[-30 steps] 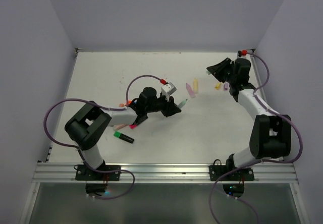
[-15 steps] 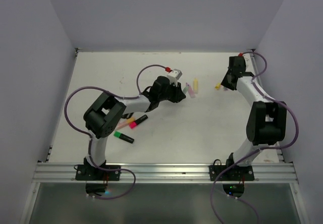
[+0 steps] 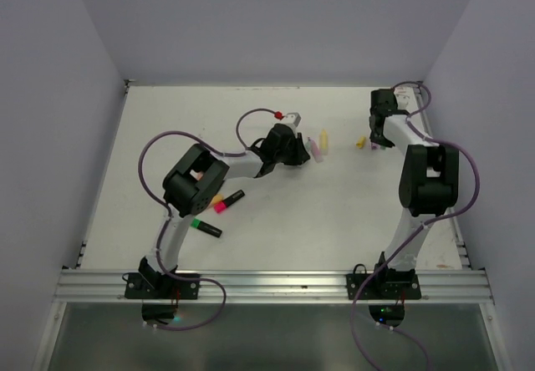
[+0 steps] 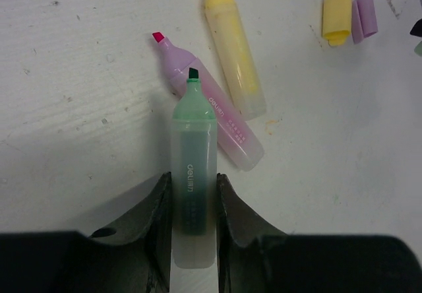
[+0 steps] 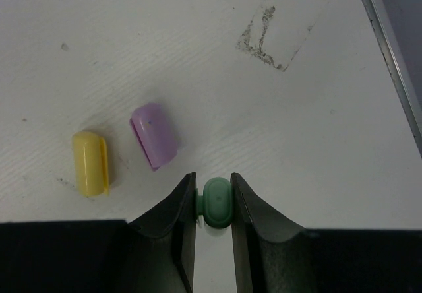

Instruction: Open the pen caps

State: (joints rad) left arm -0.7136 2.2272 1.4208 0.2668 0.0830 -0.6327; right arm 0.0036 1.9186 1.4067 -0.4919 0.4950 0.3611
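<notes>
The mint green cap [image 5: 216, 202] in my right gripper needs to go down a little next, onto the table beside the purple cap [image 5: 154, 133].
My left gripper [image 4: 192, 182] is shut on an uncapped mint pen [image 4: 193, 141], its tip pointing away just above the table. In front of it lie an uncapped purple pen [image 4: 217, 118] and an uncapped yellow pen [image 4: 234, 59]. My right gripper [image 5: 213, 177] is shut on the mint green cap [image 5: 216, 202], low over the table. A loose purple cap [image 5: 154, 133] and a loose yellow cap [image 5: 91, 162] lie just ahead of it. In the top view the left gripper [image 3: 298, 153] is beside the purple pen [image 3: 314, 148]; the right gripper [image 3: 379, 135] is at the far right.
Two black-barrelled pens, one with a pink end [image 3: 228, 200] and one with a green end [image 3: 205, 227], lie at the left beside the left arm. A scuffed tape mark [image 5: 277, 29] is on the table near the right edge rail [image 5: 389, 55].
My left arm has carried the mint pen right and farther out, up to the purple and yellow pens. My right wrist has turned and dropped toward the loose caps.
</notes>
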